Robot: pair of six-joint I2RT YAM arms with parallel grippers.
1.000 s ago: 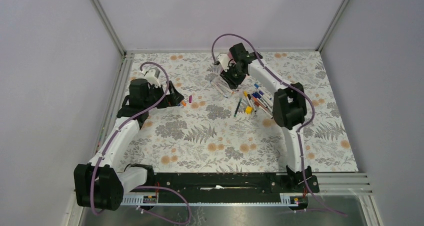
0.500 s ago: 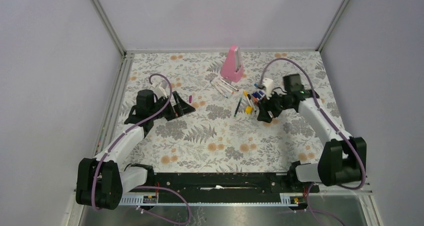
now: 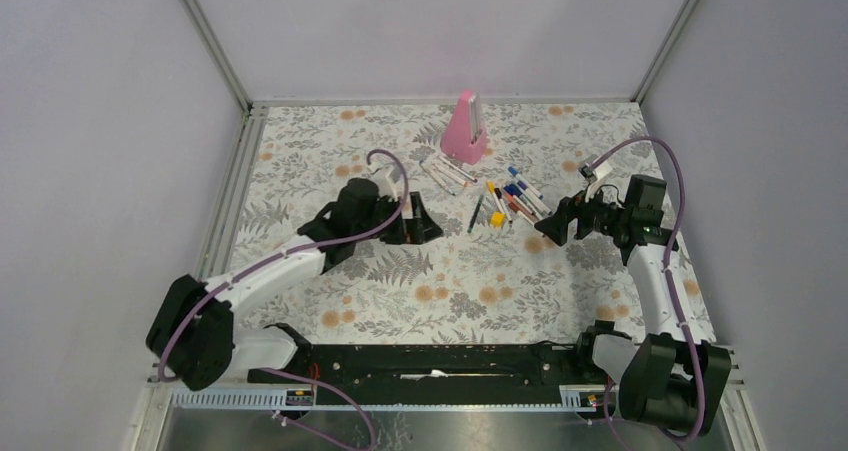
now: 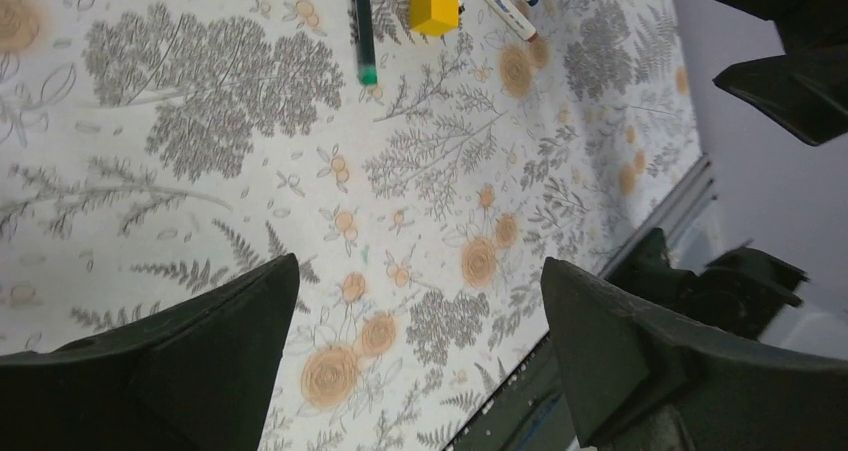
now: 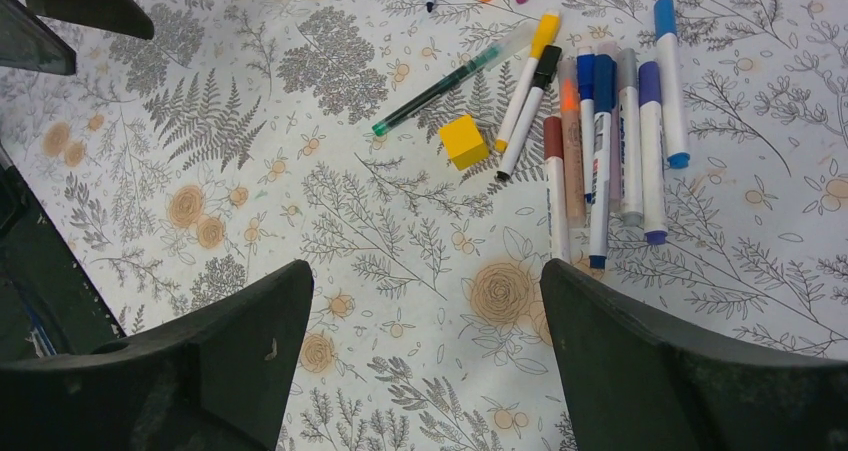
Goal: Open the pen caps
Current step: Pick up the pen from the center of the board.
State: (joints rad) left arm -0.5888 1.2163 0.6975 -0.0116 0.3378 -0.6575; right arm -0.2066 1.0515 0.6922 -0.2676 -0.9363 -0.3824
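Observation:
The green pen is below my left gripper, to its right in the top view, so I will move there, down onto the pen's dark body (image 3: pixel 473 222) (image 4: pixel 365 51), and leave its cap free.
Several white markers (image 5: pixel 600 141) lie side by side on the floral mat, their caps on: yellow (image 5: pixel 545 33), black (image 5: pixel 547 66), orange (image 5: pixel 568 96) and blue (image 5: pixel 665 16) among them. In the top view the cluster (image 3: pixel 512 199) sits right of centre. My right gripper (image 3: pixel 556 225) is open and empty just right of the cluster; in its wrist view the gripper (image 5: pixel 424 276) hangs above bare mat below the markers. My left gripper (image 3: pixel 420 221) is open and empty left of the cluster, and its wrist view shows the gripper (image 4: pixel 420 271) over bare mat.
A thin green pen (image 5: pixel 450 79) and a yellow cube (image 5: pixel 464 141) lie left of the markers; both show in the left wrist view, pen (image 4: pixel 362 26) and cube (image 4: pixel 434 8). A tall pink wedge (image 3: pixel 465 128) stands at the back with more markers (image 3: pixel 447 173) before it.
My right arm swung from the pink wedge at the back out to the right side of the marker cluster. My left gripper moved right, from the left side toward the centre.

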